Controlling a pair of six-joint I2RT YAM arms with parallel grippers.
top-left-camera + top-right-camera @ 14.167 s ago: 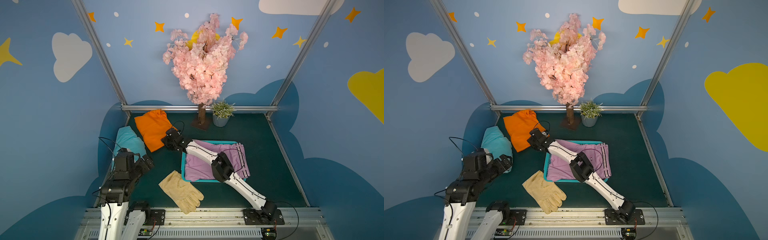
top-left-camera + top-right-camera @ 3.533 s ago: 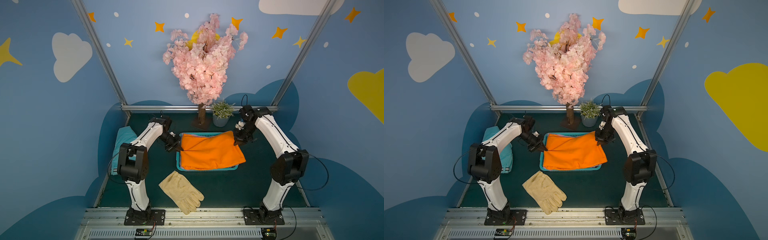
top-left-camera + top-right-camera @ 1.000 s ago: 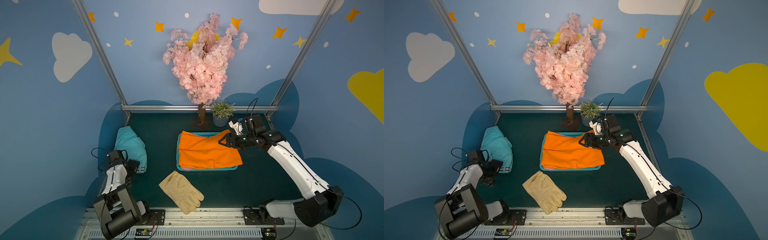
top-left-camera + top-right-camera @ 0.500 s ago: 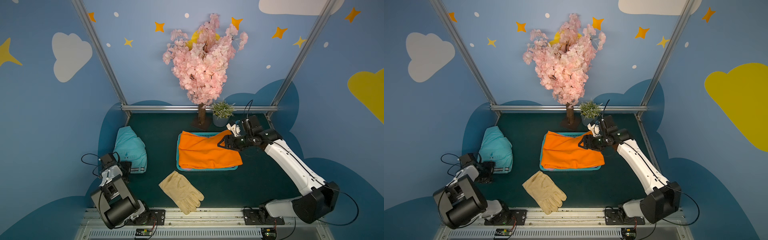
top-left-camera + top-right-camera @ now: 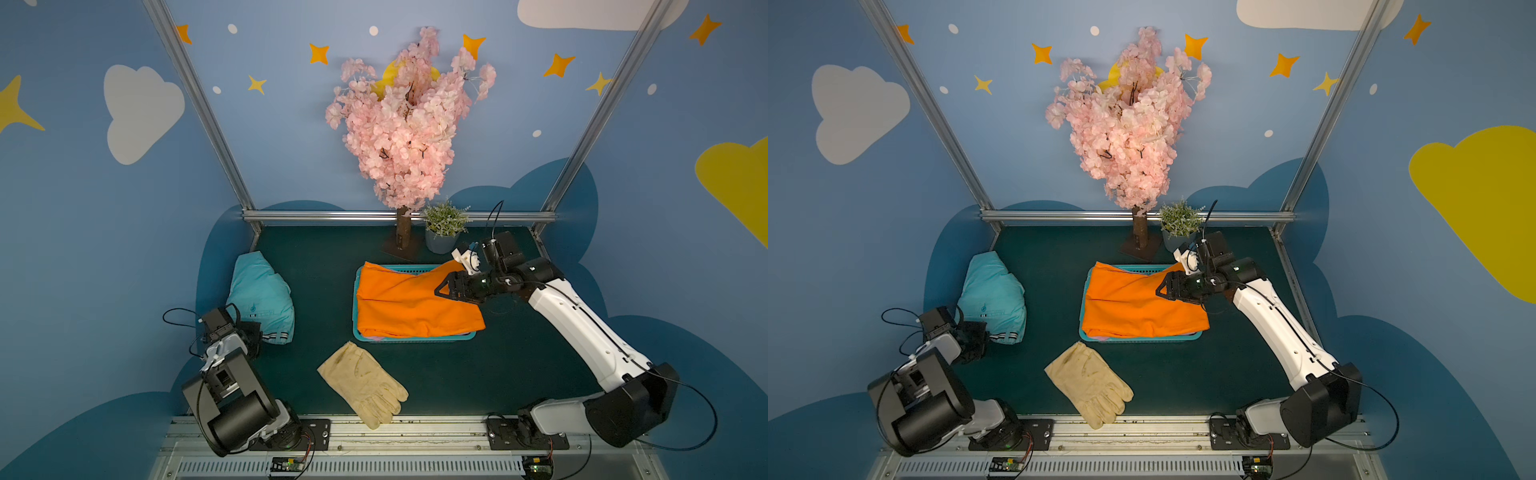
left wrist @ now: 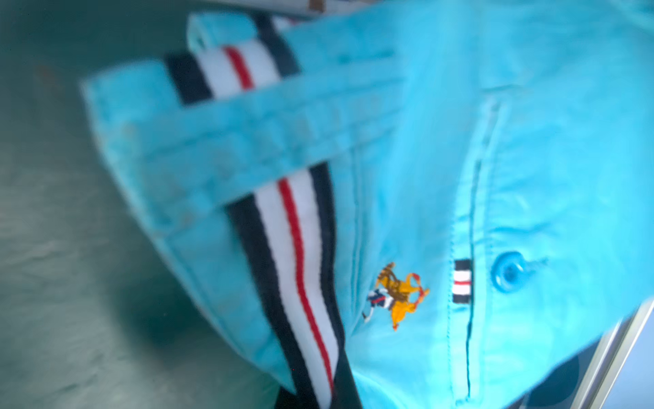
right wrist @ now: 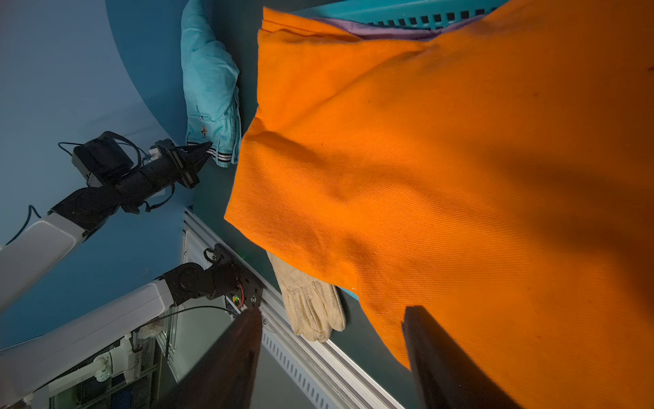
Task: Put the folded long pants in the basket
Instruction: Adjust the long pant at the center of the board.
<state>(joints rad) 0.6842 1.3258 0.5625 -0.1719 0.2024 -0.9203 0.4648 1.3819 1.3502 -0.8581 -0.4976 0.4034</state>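
Observation:
I next need to carry the waistband outward with my left gripper onto the bare mat beside the basket and let go of it there.
The turquoise folded long pants (image 5: 259, 295) (image 5: 992, 297) lie at the left of the mat. My left gripper (image 5: 261, 335) (image 7: 208, 146) is shut on their dark-striped waistband (image 6: 293, 269) at the near end. The teal basket (image 5: 411, 338) (image 5: 1133, 339) stands mid-table. Orange pants (image 5: 407, 303) (image 7: 424, 159) lie on top in it, spilling over its right rim, with a lilac garment (image 7: 389, 33) showing beneath. My right gripper (image 5: 445, 286) (image 7: 332, 311) hovers open over the orange pants' far right corner, holding nothing.
A cream work glove (image 5: 363, 384) lies in front of the basket near the front rail. A pink blossom tree (image 5: 402, 232) and a grey plant pot (image 5: 442, 241) stand at the back, just behind the basket. Metal frame posts bound the mat.
My left gripper has reached the turquoise pants' striped waistband and shut on it. My right gripper has risen and moved a little to the left, opening wider over the orange pants.

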